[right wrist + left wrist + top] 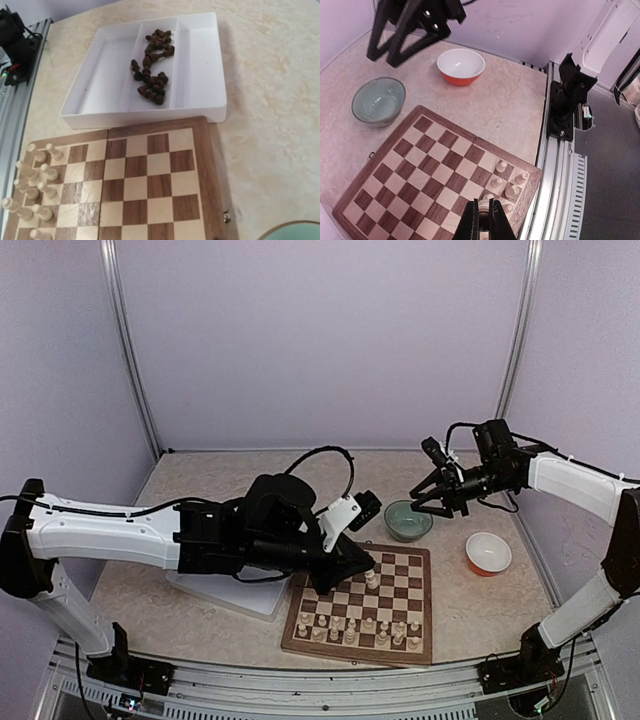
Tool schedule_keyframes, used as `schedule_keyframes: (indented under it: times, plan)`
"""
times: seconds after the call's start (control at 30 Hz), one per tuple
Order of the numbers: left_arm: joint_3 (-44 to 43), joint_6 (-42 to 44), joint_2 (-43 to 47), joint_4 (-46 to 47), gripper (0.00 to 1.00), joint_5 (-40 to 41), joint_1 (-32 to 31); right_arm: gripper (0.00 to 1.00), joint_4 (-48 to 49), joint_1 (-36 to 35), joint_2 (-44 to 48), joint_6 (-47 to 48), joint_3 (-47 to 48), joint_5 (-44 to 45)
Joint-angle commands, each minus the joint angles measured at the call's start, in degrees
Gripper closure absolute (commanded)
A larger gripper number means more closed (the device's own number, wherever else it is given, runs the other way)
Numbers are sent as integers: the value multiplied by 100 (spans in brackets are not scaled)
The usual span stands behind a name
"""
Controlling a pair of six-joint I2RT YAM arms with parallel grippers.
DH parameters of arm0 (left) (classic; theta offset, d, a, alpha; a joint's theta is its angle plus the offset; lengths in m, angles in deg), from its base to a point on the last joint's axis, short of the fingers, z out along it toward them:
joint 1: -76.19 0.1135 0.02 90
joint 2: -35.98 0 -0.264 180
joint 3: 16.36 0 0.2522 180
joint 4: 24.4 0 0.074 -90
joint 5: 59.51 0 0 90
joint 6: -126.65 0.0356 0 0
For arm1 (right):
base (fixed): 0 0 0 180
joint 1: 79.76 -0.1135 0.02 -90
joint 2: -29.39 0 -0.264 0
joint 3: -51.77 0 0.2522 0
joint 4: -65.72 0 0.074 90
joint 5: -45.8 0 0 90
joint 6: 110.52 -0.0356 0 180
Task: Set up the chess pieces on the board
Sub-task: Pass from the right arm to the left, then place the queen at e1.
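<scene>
I should carry the cream-white piece back and down with my left gripper next, and release it on the empty square of the nearest row, which is below the piece and back toward the bar.
The board [400, 585] lies at the table's front middle. Several cream-white chess pieces [360, 625] stand in its two near rows, also visible in the left wrist view [512, 182] and the right wrist view [35, 185]. My left gripper [483, 201] is shut on one cream-white piece [483, 206] high over the middle of the board [370, 577]. Dark pieces [152, 75] lie heaped in the middle slot of a white tray [145, 117]. My right gripper [425, 498] hangs open and holds nothing above a green bowl [408, 521]; its fingers stay out of its own wrist view.
The green bowl [378, 100] sits just beyond the board's far right corner. An orange bowl with a white inside [488, 553] stands to its right. The white tray [235, 595] lies left of the board, mostly under my left arm. A metal rail [560, 200] runs along the table's near edge.
</scene>
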Motion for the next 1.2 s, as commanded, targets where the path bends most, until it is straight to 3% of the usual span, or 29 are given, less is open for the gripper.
schedule_keyframes:
  times: [0.0,0.2,1.17]
  plan:
    - [233,-293,-219,-89,100,229,-301,56,180,8,186,-94,-70,235]
    - [460,-571,-476,412,99,-92,-497,56,150,8,159,-103,-68,236]
    - [109,-368,-1459,-42,96,59,-700,55,120,8,96,-65,-68,205]
